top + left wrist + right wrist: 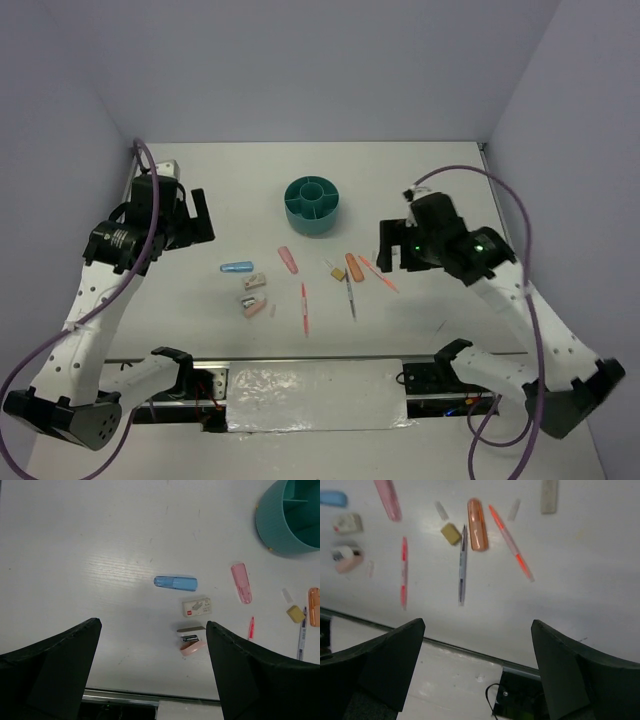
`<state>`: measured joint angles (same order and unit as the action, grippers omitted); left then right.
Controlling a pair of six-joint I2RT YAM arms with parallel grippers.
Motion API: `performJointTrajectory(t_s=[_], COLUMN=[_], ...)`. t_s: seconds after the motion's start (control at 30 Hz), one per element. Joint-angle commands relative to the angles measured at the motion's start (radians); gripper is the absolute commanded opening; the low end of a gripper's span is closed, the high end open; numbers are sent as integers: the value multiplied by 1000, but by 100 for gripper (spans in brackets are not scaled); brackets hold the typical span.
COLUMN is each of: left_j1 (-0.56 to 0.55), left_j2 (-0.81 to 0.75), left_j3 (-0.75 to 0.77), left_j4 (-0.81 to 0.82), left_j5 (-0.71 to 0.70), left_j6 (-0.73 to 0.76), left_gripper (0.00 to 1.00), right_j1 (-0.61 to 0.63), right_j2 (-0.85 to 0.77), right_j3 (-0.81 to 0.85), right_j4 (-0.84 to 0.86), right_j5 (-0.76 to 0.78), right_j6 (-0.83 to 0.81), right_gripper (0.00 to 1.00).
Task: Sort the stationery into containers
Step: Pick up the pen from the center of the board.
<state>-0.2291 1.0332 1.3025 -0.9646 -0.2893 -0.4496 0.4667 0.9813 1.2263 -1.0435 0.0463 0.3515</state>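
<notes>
My right gripper will next move across and down onto the pink pen's middle (305,310) (404,575), because that pen is below the gripper and to its left in the top view.
The round teal container (312,205) with inner dividers stands at the back of the table. In front of it the stationery lies scattered: a light-blue capsule (236,268), a pink capsule (288,260), an orange capsule (353,267), a tan block (333,270), a pink-white block (256,282), a pink pen (304,308) and a pale pen (350,296). My left gripper (187,220) hovers open to the left of the pieces, with nothing between its fingers. To the right of them my right gripper (392,246) is open and empty too. A grey block (549,496) shows in the right wrist view.
A metal rail and a white sheet (315,397) run along the table's near edge between the arm bases. Walls close in the table at the back and on both sides. Purple cables (505,205) loop over each arm.
</notes>
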Motion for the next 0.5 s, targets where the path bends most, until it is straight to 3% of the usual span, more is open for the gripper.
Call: performJointTrajectory(t_s=[0.0,0.07,0.17,0.23,0.3,0.47], left_j1=[5,5,5,5,5,5], left_j2=[10,11,4,-2,-8,-21], left_j3=[-6,-11,-35,-54,-72,-97], left_j4=[32,30,38,37,35,30], left_j5=[76,90,139,160,182,187], left_j6=[-24,-26,-26,-27,-27,-15], left_gripper=[99,99,99,99,99,99], right_j1=[120,200,214,248,291,476], right_j2=[86,128,177,221,266,422], right_j3=[-120,-174,-269,-289,-283,-190], right_j4=[118,134,236,289,310,335], right_j5=[55,154,97,69,86,139], right_j6=[53,115,116,127,162,309], right_gripper=[94,90,78,62,53,57])
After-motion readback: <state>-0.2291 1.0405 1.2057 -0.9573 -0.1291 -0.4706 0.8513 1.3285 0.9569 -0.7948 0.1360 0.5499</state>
